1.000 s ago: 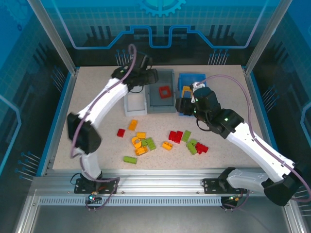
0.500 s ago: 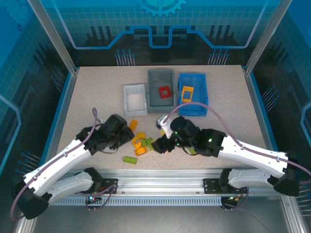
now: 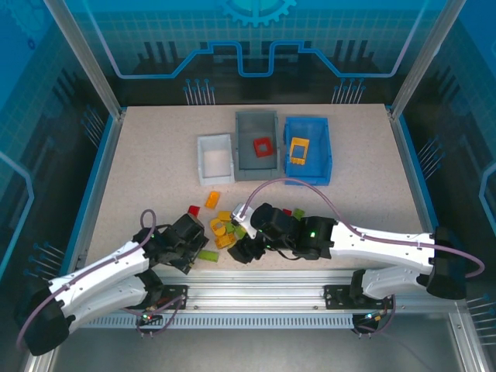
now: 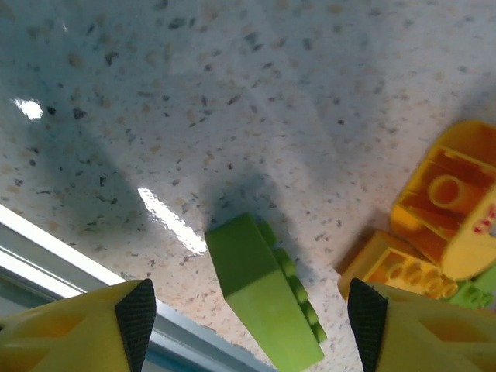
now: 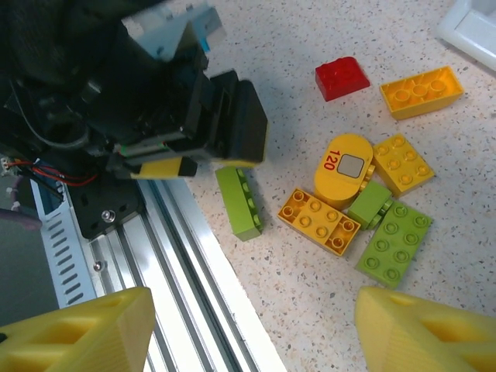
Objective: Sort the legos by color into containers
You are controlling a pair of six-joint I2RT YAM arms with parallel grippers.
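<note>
My left gripper needs to go down onto the long green brick [image 3: 208, 255] [image 4: 263, 298] by the table's front edge before it closes, because the brick lies apart from the pile.
Loose legos lie near the table's front: a red one [image 3: 194, 211], orange ones [image 3: 211, 200] and green ones [image 3: 298, 213]. A long green brick [image 4: 263, 298] lies by the front edge between the fingers of my open left gripper [image 4: 249, 318], untouched. My right gripper [image 5: 256, 333] hangs open and empty above bare table beside an orange brick [image 5: 319, 221], a rounded yellow piece [image 5: 345, 167] and a green plate [image 5: 393, 244]. At the back stand the white bin [image 3: 215, 172], the grey bin [image 3: 242, 147] with a red frame [image 3: 263, 147], and the blue bin [image 3: 319, 151] with an orange brick [image 3: 298, 149].
The metal rail [image 5: 194, 263] of the table's front edge runs right under both grippers. My left gripper [image 3: 195, 252] and right gripper [image 3: 242, 252] are close together, a hand's width apart. Bare table lies to the left of the pile.
Both arms have come back from the bins to the table's front edge. The left gripper has dropped over the long green brick, and both sets of jaws stand wider.
</note>
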